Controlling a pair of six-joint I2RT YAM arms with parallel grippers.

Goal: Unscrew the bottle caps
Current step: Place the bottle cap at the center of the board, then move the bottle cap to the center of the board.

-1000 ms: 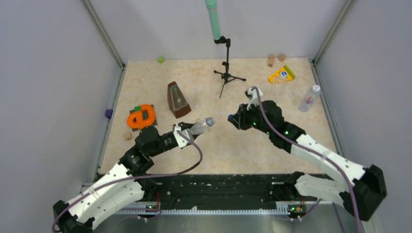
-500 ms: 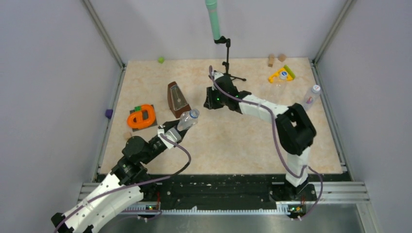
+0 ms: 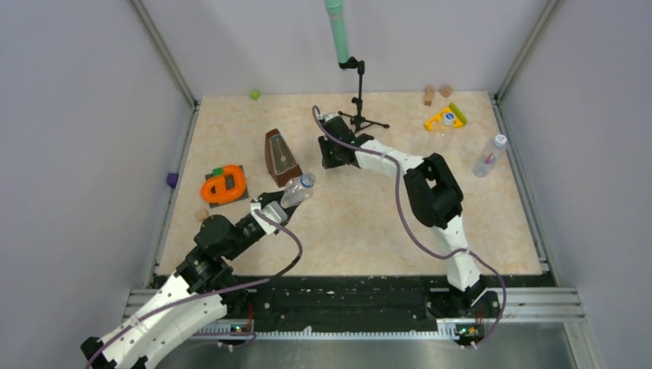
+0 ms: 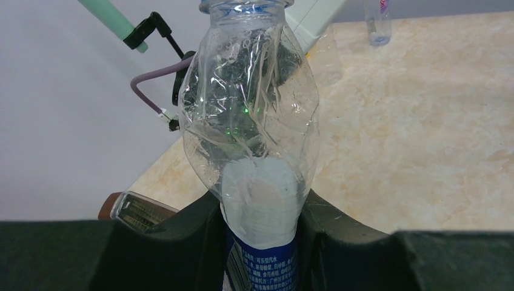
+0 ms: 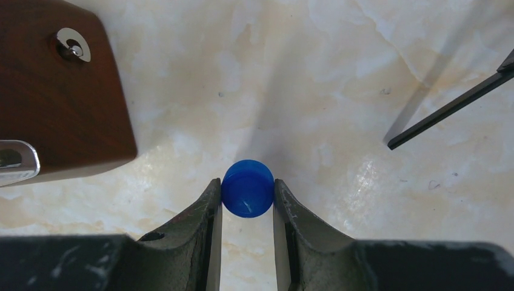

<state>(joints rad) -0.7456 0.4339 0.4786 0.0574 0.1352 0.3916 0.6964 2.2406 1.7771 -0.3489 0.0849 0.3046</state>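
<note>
I will move my right gripper back past the metronome and down to the bare tabletop near the bottle's opening (image 3: 306,215) and let go of the cap there, because that spot is clear.
My left gripper (image 3: 275,207) is shut on the body of a clear bottle (image 3: 298,188) with a blue-and-white label (image 4: 260,260). The bottle tilts up and away from me, and its mouth (image 4: 245,5) has no cap on it. My right gripper (image 5: 246,195) is shut on a dark blue cap (image 5: 246,188) just above the tabletop, right of the metronome. From above, this gripper (image 3: 329,160) hides the cap. A second bottle (image 3: 487,157) with a white cap (image 3: 500,140) stands at the right edge. A white cap (image 3: 448,118) shows by the yellow piece.
A brown metronome (image 3: 281,157) stands just left of the right gripper, its wooden side (image 5: 60,91) close by. A tripod stand (image 3: 360,115) has a leg (image 5: 448,112) near. An orange object (image 3: 224,186), a yellow piece (image 3: 455,117) and wooden blocks (image 3: 437,93) lie further off.
The right arm swung from mid-table a little way left, beside the metronome, lowering the blue cap. The left gripper drew the bottle back to the left, then held still.
</note>
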